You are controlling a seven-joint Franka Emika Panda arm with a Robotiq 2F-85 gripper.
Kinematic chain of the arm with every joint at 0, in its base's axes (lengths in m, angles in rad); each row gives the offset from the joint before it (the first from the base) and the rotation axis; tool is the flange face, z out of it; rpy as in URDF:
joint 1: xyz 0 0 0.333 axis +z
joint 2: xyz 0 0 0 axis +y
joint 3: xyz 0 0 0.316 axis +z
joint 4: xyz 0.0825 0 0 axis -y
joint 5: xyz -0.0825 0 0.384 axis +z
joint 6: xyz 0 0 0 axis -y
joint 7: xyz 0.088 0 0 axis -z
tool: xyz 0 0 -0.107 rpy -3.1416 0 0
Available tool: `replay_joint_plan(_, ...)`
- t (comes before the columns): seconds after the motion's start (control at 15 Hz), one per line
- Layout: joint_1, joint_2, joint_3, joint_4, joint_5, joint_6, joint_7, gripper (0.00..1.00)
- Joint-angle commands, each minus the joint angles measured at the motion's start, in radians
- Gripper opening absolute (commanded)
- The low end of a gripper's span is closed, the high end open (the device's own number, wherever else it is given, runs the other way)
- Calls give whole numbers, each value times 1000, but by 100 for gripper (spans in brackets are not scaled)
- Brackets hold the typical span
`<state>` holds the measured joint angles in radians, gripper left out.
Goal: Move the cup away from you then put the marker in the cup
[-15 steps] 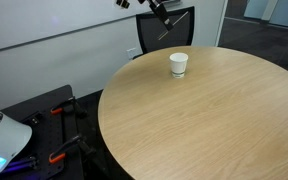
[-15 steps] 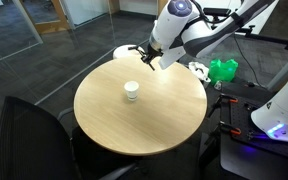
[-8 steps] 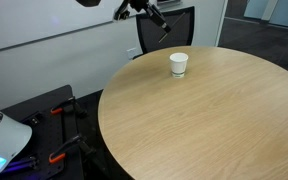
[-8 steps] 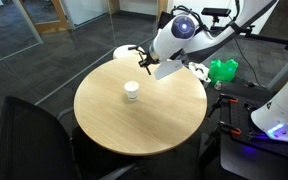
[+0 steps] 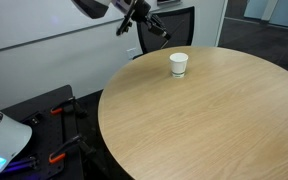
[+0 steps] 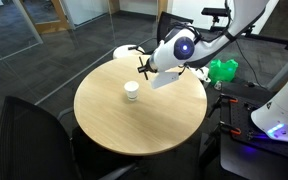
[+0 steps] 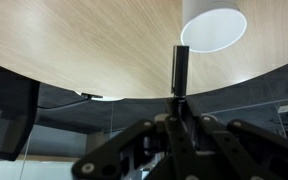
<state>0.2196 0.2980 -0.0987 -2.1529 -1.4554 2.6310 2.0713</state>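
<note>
The cup's opening [image 5: 179, 57] [image 7: 214, 30] is below and outward of my gripper. My gripper should next carry the dark marker outward and down into it, tip first, and let go of it.
The white cup [image 5: 178, 65] stands upright on the round wooden table [image 5: 214, 120], towards its far side; it also shows as the cup [image 6: 132, 91]. My gripper [image 6: 144, 68] hangs in the air beside and above the cup, near the table's edge. In the wrist view the gripper [image 7: 178, 104] is shut on the marker [image 7: 181, 68], a dark stick pointing out of the jaws towards the cup's open mouth [image 7: 214, 27]. In an exterior view the gripper [image 5: 133, 14] is high above the table's back edge, apart from the cup.
A black chair [image 5: 176, 24] stands behind the table and another chair [image 6: 29, 130] at its near side. A green object [image 6: 222, 70] and the black [image 6: 282, 105] stand that holds my arm are beside the table. Glass walls line the room.
The arm has swung and come lower, bringing the gripper with the marker closer to the cup. The cup has not moved and the jaws stay shut.
</note>
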Motion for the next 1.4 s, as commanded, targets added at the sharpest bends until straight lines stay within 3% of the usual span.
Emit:
replay_joint_plan(0.0, 26, 54, -3, 54, -71, -55, 105, 3)
replay_joint_plan(0.27, 45, 109, -1, 98, -97, -121, 165, 3)
replay_joint_plan(0.33, -12, 118, 67, 109, -111, -158, 175, 3)
replay_joint_plan(0.67, -25, 185, 129, 164, -103, -291, 222, 3)
replay_joint_plan(1.33, -27, 310, 160, 292, -118, -369, 256, 3)
